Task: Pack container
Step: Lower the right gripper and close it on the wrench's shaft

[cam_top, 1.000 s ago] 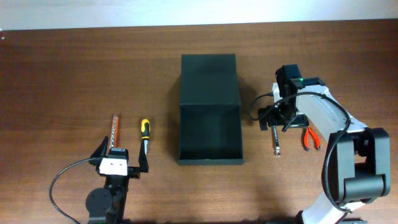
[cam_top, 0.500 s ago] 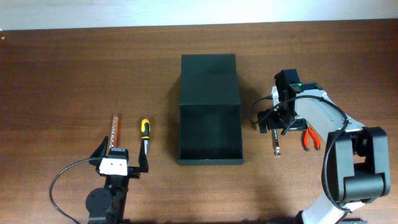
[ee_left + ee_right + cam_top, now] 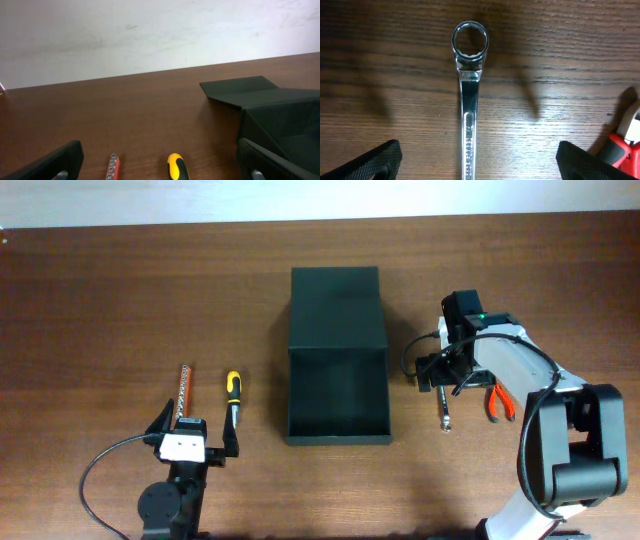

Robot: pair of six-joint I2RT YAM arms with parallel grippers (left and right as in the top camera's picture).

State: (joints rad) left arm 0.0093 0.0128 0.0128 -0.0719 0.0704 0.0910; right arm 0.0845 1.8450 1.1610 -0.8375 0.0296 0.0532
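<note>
My right gripper will next move down onto the handle of the silver ring wrench and close, because that handle already runs lengthwise between its two open fingers.
The container (image 3: pixel 337 395) is a matte black open box in the middle of the table, its flap lid (image 3: pixel 337 305) lying open toward the back; it also shows at the right of the left wrist view (image 3: pixel 280 120). My right gripper (image 3: pixel 445 376) is open, right of the box, just above a silver ring wrench (image 3: pixel 445 412). In the right wrist view the wrench (image 3: pixel 469 100) lies between my spread fingers (image 3: pixel 375 162), untouched. My left gripper (image 3: pixel 197 430) is open and empty at the front left, with a yellow-black screwdriver (image 3: pixel 232 392) and an orange bit holder (image 3: pixel 184 390) ahead of it.
Red-handled pliers (image 3: pixel 497 402) lie just right of the wrench, and show at the right edge of the right wrist view (image 3: pixel 626 145). The screwdriver (image 3: pixel 177 167) and bit holder (image 3: pixel 113 167) show between the left fingers. A cable loops beside the left arm's base.
My right gripper has shifted slightly toward the front, over the wrench. The left arm and the objects have not moved.
</note>
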